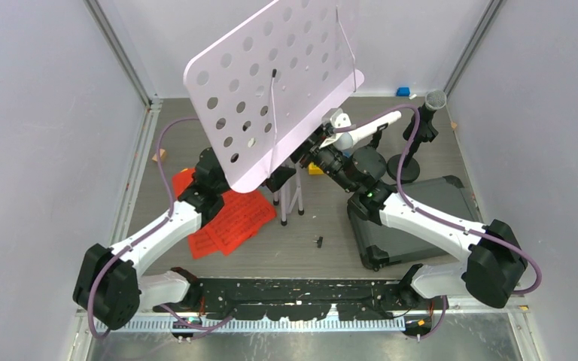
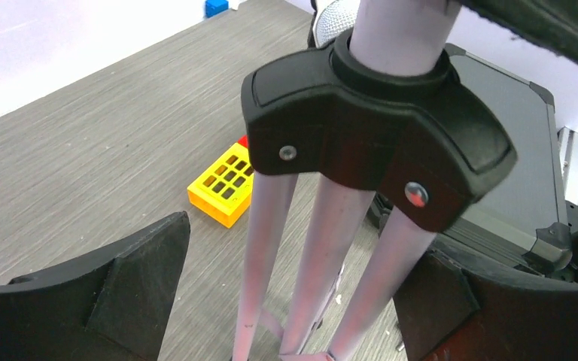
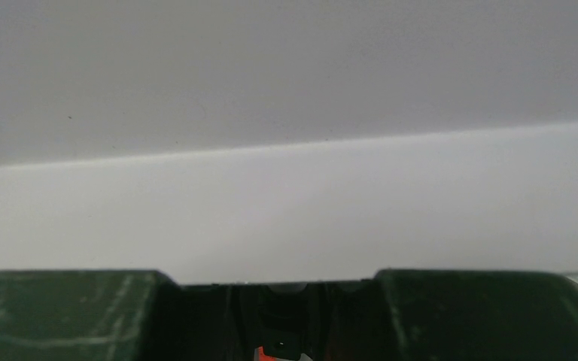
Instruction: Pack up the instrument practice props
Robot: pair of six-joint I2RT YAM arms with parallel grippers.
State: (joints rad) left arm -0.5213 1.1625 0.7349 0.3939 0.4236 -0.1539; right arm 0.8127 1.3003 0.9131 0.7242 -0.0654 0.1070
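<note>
My left gripper shifts toward the black hub (image 2: 376, 143) next and closes on the legs just below, since the hub stands to its right in the left wrist view.
The pale lilac perforated music desk (image 1: 278, 83) stands tilted on its tripod legs (image 1: 290, 199) in the middle. My left gripper (image 1: 214, 180) is open, and its fingers (image 2: 120, 293) stand either side of the legs (image 2: 323, 248), below the black hub (image 2: 376, 143). The red sheet-music pages (image 1: 233, 218) lie under the left arm. My right gripper (image 1: 317, 154) is at the stand's post, just under the desk, and its wrist view shows mostly a pale surface (image 3: 286, 203). The white microphone (image 1: 369, 129) and the black grey-headed microphone (image 1: 435, 100) sit in their round-based holders (image 1: 406, 167).
A dark hard case (image 1: 414, 218) lies shut on the right, under the right forearm, and also shows in the left wrist view (image 2: 512, 150). A yellow block (image 2: 222, 188) lies behind the tripod. A blue block (image 1: 403, 92) sits at the back wall. A small black part (image 1: 319, 241) lies near the front.
</note>
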